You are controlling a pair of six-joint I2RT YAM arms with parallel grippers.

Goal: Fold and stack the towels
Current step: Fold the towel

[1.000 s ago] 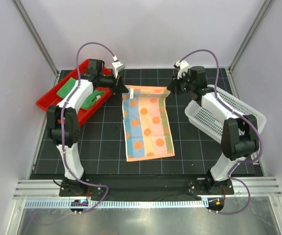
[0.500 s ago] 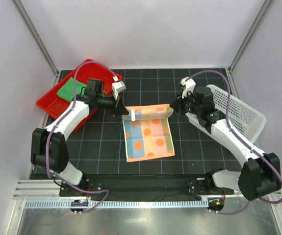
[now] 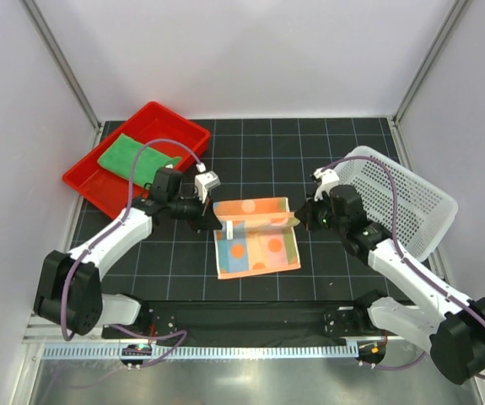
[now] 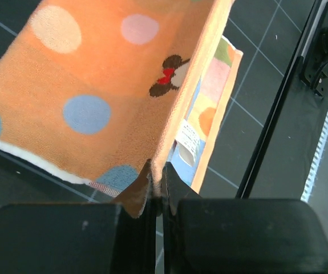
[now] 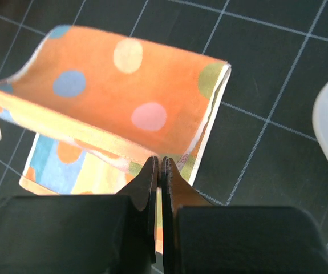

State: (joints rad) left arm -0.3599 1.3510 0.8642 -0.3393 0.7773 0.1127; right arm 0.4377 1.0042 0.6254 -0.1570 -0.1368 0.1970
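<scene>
My left gripper is at the towel's hem and will next draw back, go down toward the near half's near corner [image 3: 220, 275] [image 4: 195, 188] and then let go of the hem, because the near half of the towel is still uncovered.
The polka-dot striped towel [image 3: 255, 236] lies mid-mat with its far half lifted and carried over the near half. My left gripper [image 3: 214, 218] is shut on the towel's left far corner [image 4: 159, 165]. My right gripper [image 3: 301, 216] is shut on the right far corner [image 5: 159, 160]. The orange underside with dots [image 5: 124, 91] faces up between them, its hem sagging a little. The near half [image 3: 259, 257] rests flat on the mat. A green towel [image 3: 130, 154] lies in the red tray [image 3: 86, 177]. The yellow-orange towel does not show.
The red tray sits at the back left of the black grid mat [image 3: 335, 270]. A white perforated basket [image 3: 411, 198] stands tilted at the right, close behind my right arm. The metal rail [image 3: 242, 325] runs along the near edge.
Both grippers have pulled the towel's far edge toward the near side, from the back of the mat to over its middle. The towel now shows folded about in half.
</scene>
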